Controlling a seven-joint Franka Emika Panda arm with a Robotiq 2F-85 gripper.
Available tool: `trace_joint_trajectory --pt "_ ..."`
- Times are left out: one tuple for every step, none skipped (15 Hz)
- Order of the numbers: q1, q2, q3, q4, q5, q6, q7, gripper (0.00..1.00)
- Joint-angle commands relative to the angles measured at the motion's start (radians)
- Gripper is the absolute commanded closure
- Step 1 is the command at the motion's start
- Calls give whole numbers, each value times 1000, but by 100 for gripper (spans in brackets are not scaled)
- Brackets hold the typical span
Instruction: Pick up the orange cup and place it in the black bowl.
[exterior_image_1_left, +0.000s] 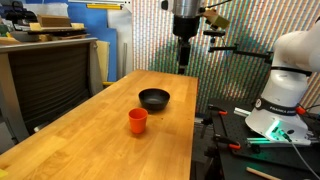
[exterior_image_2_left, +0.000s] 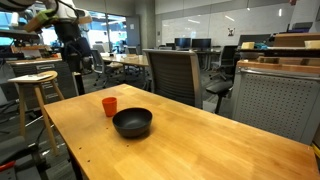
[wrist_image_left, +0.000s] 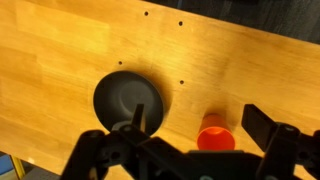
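The gripper comes down past the black bowl and onto the cup's rim (exterior_image_1_left: 137, 111) (wrist_image_left: 215, 139) next, since the cup stands upright far below the gripper's open fingers.
The orange cup (exterior_image_1_left: 138, 121) stands upright on the wooden table, near the black bowl (exterior_image_1_left: 154, 98) and apart from it. Both show in the other exterior view too, the cup (exterior_image_2_left: 109, 106) behind the bowl (exterior_image_2_left: 132, 123). My gripper (exterior_image_1_left: 183, 52) hangs high above the table's far end, open and empty; it also shows at the top left in an exterior view (exterior_image_2_left: 72, 52). In the wrist view the open fingers (wrist_image_left: 197, 112) frame the cup (wrist_image_left: 214, 137) far below, with the empty bowl (wrist_image_left: 128, 98) to its left.
The wooden table (exterior_image_1_left: 90, 140) holds only the cup, the bowl and something yellow at its edge. My white robot base (exterior_image_1_left: 285, 85) stands beside the table. Office chairs (exterior_image_2_left: 175, 72), a stool (exterior_image_2_left: 33, 85) and a cabinet (exterior_image_2_left: 270, 95) stand around it.
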Motion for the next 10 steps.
trace_joint_trajectory --pt "-71 259 53 155 -106 68 77 0" --pt "-81 321 57 190 -143 78 101 0" --pt "-87 384 54 228 -181 85 126 0" --pt "-88 450 47 270 -217 87 146 0" --pt "2 514 -49 317 -246 76 158 0" --pt "20 575 -73 364 -257 70 161 0" --pt "47 637 -102 416 -251 69 150 0" --pt "72 700 -129 470 -234 66 131 0" --pt "98 761 -153 528 -227 65 129 0" --pt "118 817 -173 582 -209 64 112 0"
